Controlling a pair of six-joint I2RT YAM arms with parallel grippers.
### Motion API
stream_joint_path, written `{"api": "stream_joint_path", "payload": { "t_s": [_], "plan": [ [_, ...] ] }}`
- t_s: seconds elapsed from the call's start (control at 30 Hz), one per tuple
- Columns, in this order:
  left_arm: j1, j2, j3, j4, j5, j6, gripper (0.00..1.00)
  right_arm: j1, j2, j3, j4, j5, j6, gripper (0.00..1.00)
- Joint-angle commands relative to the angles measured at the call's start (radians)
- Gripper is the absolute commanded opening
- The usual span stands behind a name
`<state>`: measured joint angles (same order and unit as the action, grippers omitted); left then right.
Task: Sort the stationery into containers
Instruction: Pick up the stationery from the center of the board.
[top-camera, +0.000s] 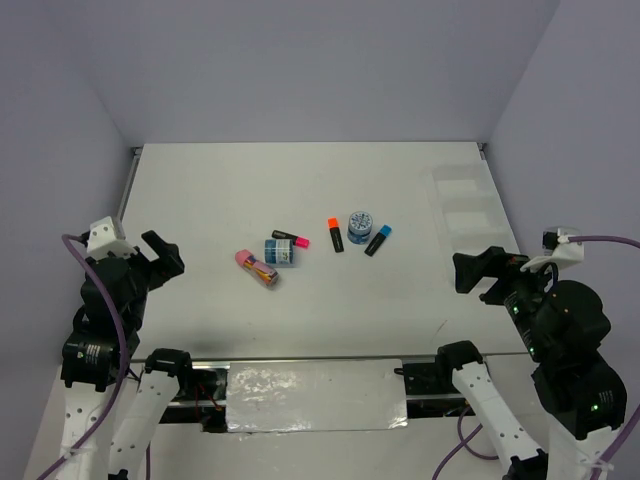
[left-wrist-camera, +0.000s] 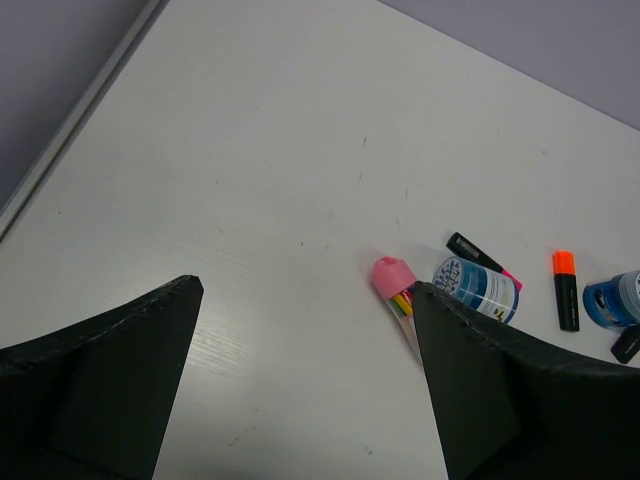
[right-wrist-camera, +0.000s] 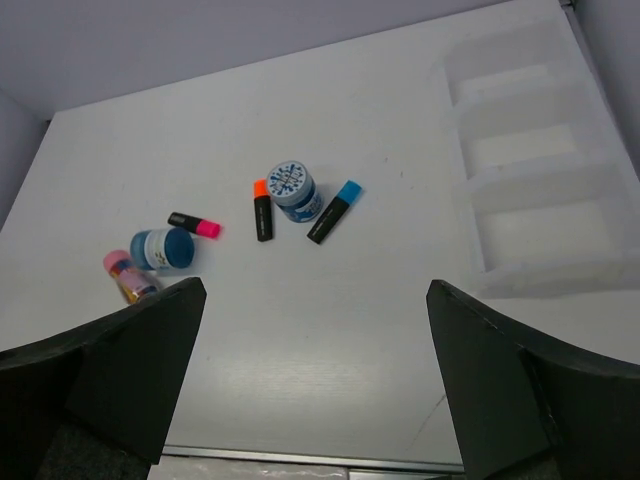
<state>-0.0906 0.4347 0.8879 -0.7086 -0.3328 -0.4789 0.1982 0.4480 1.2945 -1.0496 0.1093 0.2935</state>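
Note:
I should move my right gripper outward, down and to the left in the top view, over the upright round item (top-camera: 360, 226) (right-wrist-camera: 294, 191), since its patterned lid faces up.
The stationery lies in a cluster mid-table: a pink packet (top-camera: 257, 267), a blue-and-white round item on its side (top-camera: 279, 252), a pink-capped highlighter (top-camera: 291, 238), an orange-capped highlighter (top-camera: 336, 234), an upright round item (top-camera: 361, 229) and a blue-capped highlighter (top-camera: 377, 240). The transparent containers (top-camera: 462, 212) sit at the right, seen as a row of trays (right-wrist-camera: 520, 170) in the right wrist view. My left gripper (top-camera: 160, 255) (left-wrist-camera: 306, 285) hangs open left of the cluster. My right gripper (top-camera: 478, 270) (right-wrist-camera: 316, 284) is open at the right, nearer than the containers. Both hold nothing.
Purple walls enclose the table on three sides. A metal rail (top-camera: 300, 362) with a taped plate runs along the near edge between the arm bases. A thin cable crosses the near right corner (right-wrist-camera: 440, 408).

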Motion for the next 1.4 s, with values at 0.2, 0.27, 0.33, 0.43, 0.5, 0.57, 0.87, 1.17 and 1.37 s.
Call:
{"api": "stream_joint_path", "payload": {
  "t_s": [0.2, 0.27, 0.33, 0.43, 0.5, 0.57, 0.87, 1.17, 1.37],
  "plan": [
    [-0.006, 0.022, 0.008, 0.052, 0.029, 0.006, 0.99, -0.005, -0.045, -0.067, 0.054, -0.031, 0.009, 1.00],
    [-0.006, 0.022, 0.008, 0.052, 0.031, 0.006, 0.99, -0.003, -0.043, -0.083, 0.071, -0.100, 0.018, 1.00],
    [-0.005, 0.022, 0.006, 0.054, 0.034, 0.006, 0.99, -0.003, 0.013, -0.096, 0.077, -0.147, 0.024, 1.00],
    [-0.006, 0.027, 0.005, 0.057, 0.038, 0.010, 0.99, -0.003, 0.159, -0.130, 0.111, -0.247, 0.047, 1.00],
    [-0.006, 0.035, 0.005, 0.057, 0.041, 0.010, 0.99, 0.012, 0.292, -0.161, 0.169, -0.344, 0.075, 1.00],
    [-0.006, 0.042, 0.006, 0.054, 0.038, 0.010, 0.99, 0.071, 0.371, -0.173, 0.218, -0.296, 0.131, 1.00],
    [-0.012, 0.032, 0.005, 0.049, 0.023, 0.003, 0.99, 0.331, 0.989, 0.104, 0.286, 0.110, 0.104, 1.00],
    [-0.037, 0.056, 0.006, 0.049, 0.034, 0.005, 0.99, 0.277, 1.386, 0.321, 0.276, 0.097, 0.046, 1.00],
    [-0.041, 0.047, 0.003, 0.055, 0.041, 0.011, 0.99, 0.250, 1.449, 0.308, 0.330, 0.073, 0.018, 1.00]
  ]
}}
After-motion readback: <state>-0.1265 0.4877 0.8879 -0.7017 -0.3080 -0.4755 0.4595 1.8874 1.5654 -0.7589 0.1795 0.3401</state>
